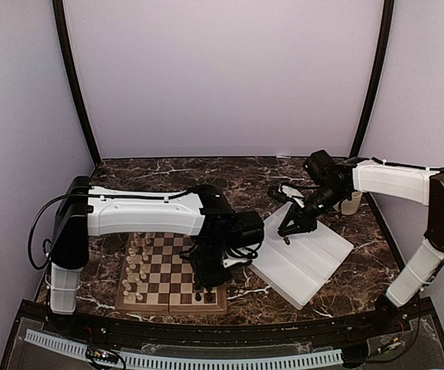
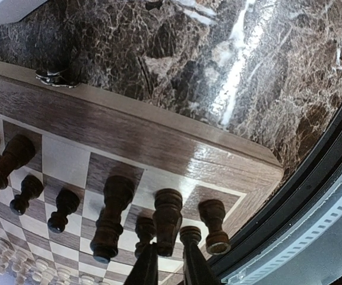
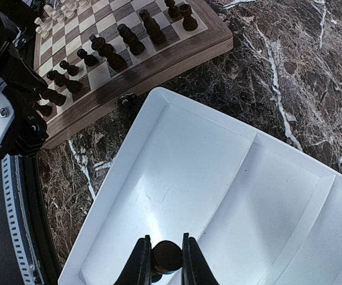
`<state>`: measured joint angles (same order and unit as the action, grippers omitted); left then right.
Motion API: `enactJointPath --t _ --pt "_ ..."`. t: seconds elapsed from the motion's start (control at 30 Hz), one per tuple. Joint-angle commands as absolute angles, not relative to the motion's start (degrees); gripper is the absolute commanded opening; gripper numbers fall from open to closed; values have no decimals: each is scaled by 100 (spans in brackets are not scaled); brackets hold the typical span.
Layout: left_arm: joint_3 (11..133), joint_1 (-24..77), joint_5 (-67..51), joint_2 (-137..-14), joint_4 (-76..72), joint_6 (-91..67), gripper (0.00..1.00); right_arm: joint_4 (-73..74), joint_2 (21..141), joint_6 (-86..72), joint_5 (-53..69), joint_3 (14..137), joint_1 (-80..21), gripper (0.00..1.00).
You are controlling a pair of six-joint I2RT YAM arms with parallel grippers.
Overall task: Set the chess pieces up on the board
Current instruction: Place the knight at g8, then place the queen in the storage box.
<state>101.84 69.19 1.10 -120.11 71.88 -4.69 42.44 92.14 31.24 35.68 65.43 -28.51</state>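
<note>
I will move my right gripper down inside the tray next and release the chess piece on the bottom of the wide section. The bottom of the tray's wide section (image 1: 281, 260) (image 3: 165, 205) is bare below the dark chess piece.
The board (image 1: 177, 302) lies at the near left, with cream chess pieces (image 1: 135, 271) along its left side and dark ones (image 2: 111, 219) on its right side. My left gripper (image 2: 170, 243) hangs low over the board's near right corner. Its fingers stand a little apart round the top of a dark piece (image 2: 167, 211) that stands on a square, and a sliver of board shows beside it. My right gripper (image 3: 165, 240) hovers over the white tray (image 3: 218, 172), shut on a dark chess piece (image 3: 167, 256). From above, that gripper (image 1: 287, 231) is over the tray's far left part.
The white tray (image 1: 307, 262) has several compartments and lies right of the board on the dark marble table (image 1: 206, 173). A cream mug (image 1: 351, 203) stands at the back right. The left arm's body (image 3: 5, 101) rises beside the board's edge. A black rail (image 2: 313, 196) runs close to the board corner.
</note>
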Motion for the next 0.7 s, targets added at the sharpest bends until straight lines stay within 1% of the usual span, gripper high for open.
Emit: enactJointPath --t 0.0,0.2,0.3,0.4,0.53,0.67 --pt "10204 6943 72 -11961 7260 -450 19 4229 9064 3182 3533 6504 -2900 11" --pt "10409 6943 186 -11772 7374 -505 21 4287 9038 3194 3540 6534 -2900 11" --pt "10554 6939 219 -11384 7338 -520 29 4335 9032 3206 3555 6556 -2901 11" --pt "10759 6905 193 -11106 7214 -540 32 4422 9092 3294 3553 6563 -2906 11" --pt "10867 6734 91 -10814 6662 -613 36 4595 9299 3543 3300 6643 -3006 11" --pt "10805 6469 -199 -10629 5805 -828 40 4785 9583 3812 2920 6642 -3368 11"
